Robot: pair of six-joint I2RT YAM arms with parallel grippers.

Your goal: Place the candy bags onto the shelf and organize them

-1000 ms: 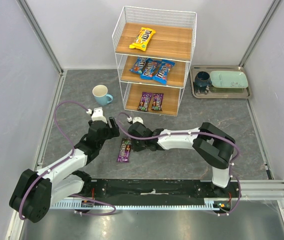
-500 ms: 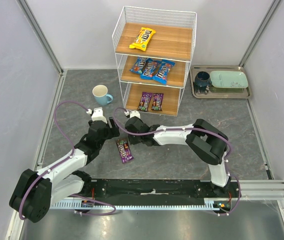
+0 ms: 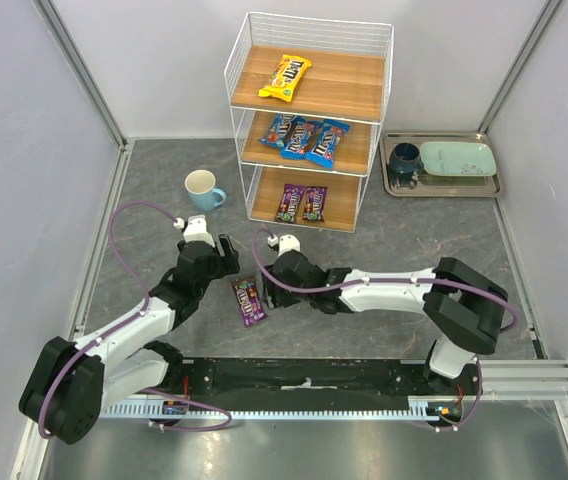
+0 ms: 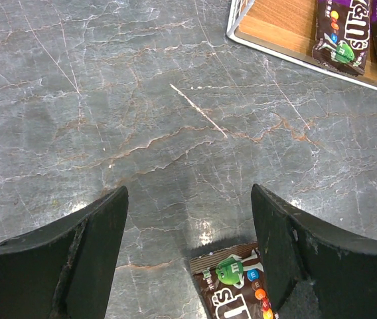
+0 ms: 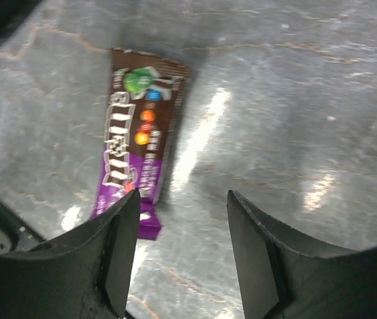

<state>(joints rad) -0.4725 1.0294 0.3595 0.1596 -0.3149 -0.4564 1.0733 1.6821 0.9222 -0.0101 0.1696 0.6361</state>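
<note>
My right gripper should move down and to the left in the top view, onto the bag's purple side edge (image 3: 259,307) (image 5: 153,181), because that edge is outside the open fingers.
The shelf (image 3: 309,115) stands at the back centre. A yellow candy bag (image 3: 284,77) lies on its top board, three blue bags (image 3: 304,138) on the middle board and two dark purple bags (image 3: 300,203) on the bottom board. One more purple bag (image 3: 248,300) lies flat on the floor between the arms. My left gripper (image 3: 228,258) is open just left of it; in the left wrist view that bag (image 4: 238,286) sits low between the fingers of the gripper (image 4: 187,193). My right gripper (image 3: 269,290) is open and empty, with the bag (image 5: 139,139) beside its left finger (image 5: 119,252).
A white and blue cup (image 3: 204,188) stands left of the shelf. A metal tray (image 3: 442,185) at the back right holds a dark cup (image 3: 405,160) and a green plate (image 3: 459,158). Walls enclose the grey floor on three sides.
The right gripper was shut and now stands open. Its arm rose a little and shifted slightly right. The loose purple bag turned a little on the floor.
</note>
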